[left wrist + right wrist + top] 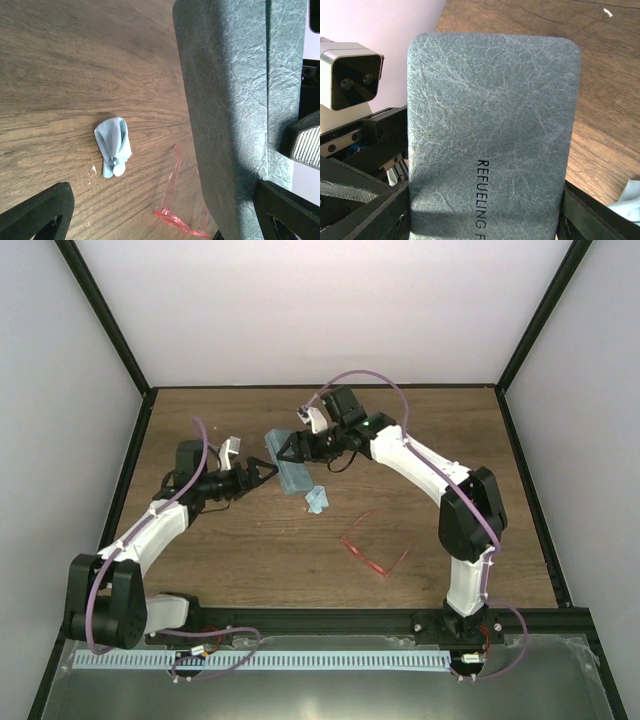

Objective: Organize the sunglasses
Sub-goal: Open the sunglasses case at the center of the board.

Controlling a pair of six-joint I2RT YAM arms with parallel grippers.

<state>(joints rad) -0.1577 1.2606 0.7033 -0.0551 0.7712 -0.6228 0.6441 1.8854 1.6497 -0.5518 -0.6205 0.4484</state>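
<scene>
Next, my right gripper lowers the grey-blue case, hanging above the wood, and draws it back onto the bare tabletop [283, 514] beside the blue cloth to release it.
The red translucent sunglasses [372, 554] lie open on the wooden table, right of centre and apart from both grippers. They also show in the left wrist view [172, 196]. The grey-blue case [295, 472] is closed and fills the right wrist view [490, 125]. My right gripper [290, 450] straddles its width and is shut on it [485, 212]. My left gripper [262, 475] is open at the case's left end. In the left wrist view [164, 200] the case [230, 100] sits against its right finger.
A small light blue cloth [318, 500] lies crumpled on the table between the case and the sunglasses; it also shows in the left wrist view [113, 146]. White walls and a black frame enclose the table.
</scene>
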